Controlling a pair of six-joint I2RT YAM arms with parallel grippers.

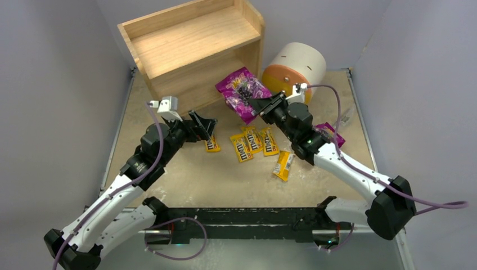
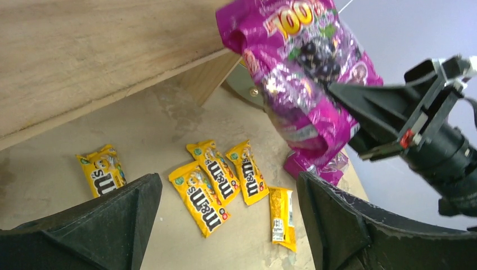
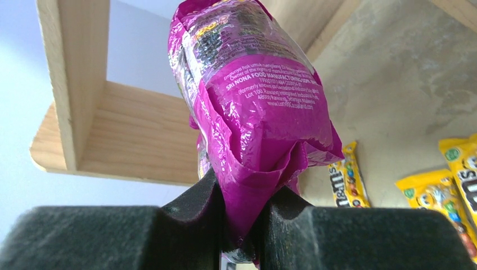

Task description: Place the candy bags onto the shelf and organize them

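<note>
The magenta-purple bag (image 1: 242, 90) slides outward in my right gripper next, onto the shelf's lower level, as the board beside the panel near the drum is empty.
My right gripper (image 1: 263, 105) is shut on the bottom edge of a magenta-purple candy bag (image 1: 242, 90) and holds it up in the air beside the wooden shelf (image 1: 191, 39). In the right wrist view the bag (image 3: 253, 95) rises from between the closed fingers (image 3: 185, 225), with the shelf (image 3: 129, 135) behind it. My left gripper (image 1: 205, 126) is open and empty, high above one yellow M&M's packet (image 1: 212, 144). Three other packets (image 1: 253, 140) lie side by side and another (image 1: 284, 165) lies nearer. In the left wrist view the packets (image 2: 216, 169) lie between and beyond the open fingers (image 2: 84, 225). A second magenta bag (image 1: 329, 132) is partly hidden under the right arm.
A round white drum (image 1: 295, 67) with an orange drawer stands at the back right, right of the shelf. Grey walls close in the table on the left, back and right. The shelf's top tier (image 1: 185, 31) holds nothing.
</note>
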